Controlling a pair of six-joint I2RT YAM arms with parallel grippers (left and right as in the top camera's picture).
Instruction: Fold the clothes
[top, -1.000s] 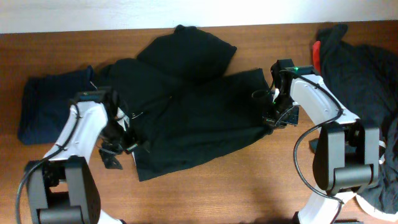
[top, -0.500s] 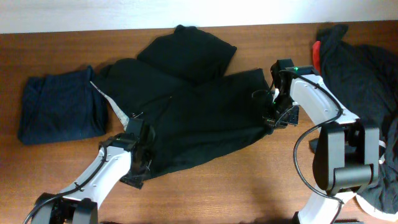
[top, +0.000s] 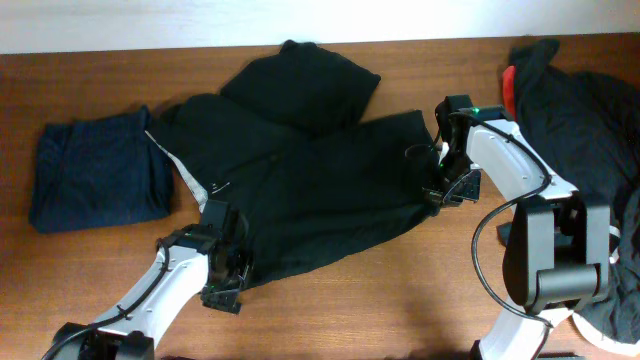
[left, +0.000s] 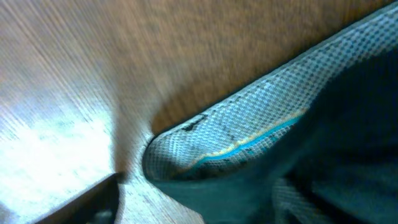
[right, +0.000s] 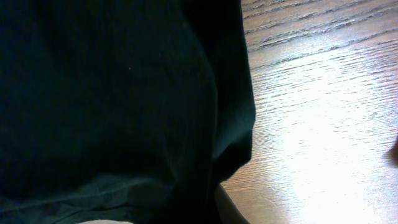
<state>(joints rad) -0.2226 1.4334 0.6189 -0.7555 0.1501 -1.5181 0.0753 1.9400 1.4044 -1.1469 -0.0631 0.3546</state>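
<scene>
Up and outward, my right gripper needs to swing the garment's held end over onto the garment's far part and release it, since that end still sticks out to the right.
A large black garment (top: 310, 180) lies spread across the middle of the table, with a pale lining strip on its left edge. My left gripper (top: 224, 283) sits at its lower left corner. In the left wrist view the mesh hem (left: 249, 134) lies right in front of the jaws; one finger (left: 87, 202) stands apart from the cloth with bare wood between, so it is open. My right gripper (top: 446, 186) is at the garment's right edge, shut on the black cloth (right: 124, 106), which covers the left part of the right wrist view, with bare wood on the right.
A folded dark blue garment (top: 95, 180) lies at the far left. A heap of black clothes with a red piece (top: 575, 110) sits at the right edge, near the right arm's base. Bare wooden table (top: 380, 300) runs along the front.
My left arm has swung from the garment's left side down to its lower left corner, and the pale lining strip now shows. The right arm has not moved.
</scene>
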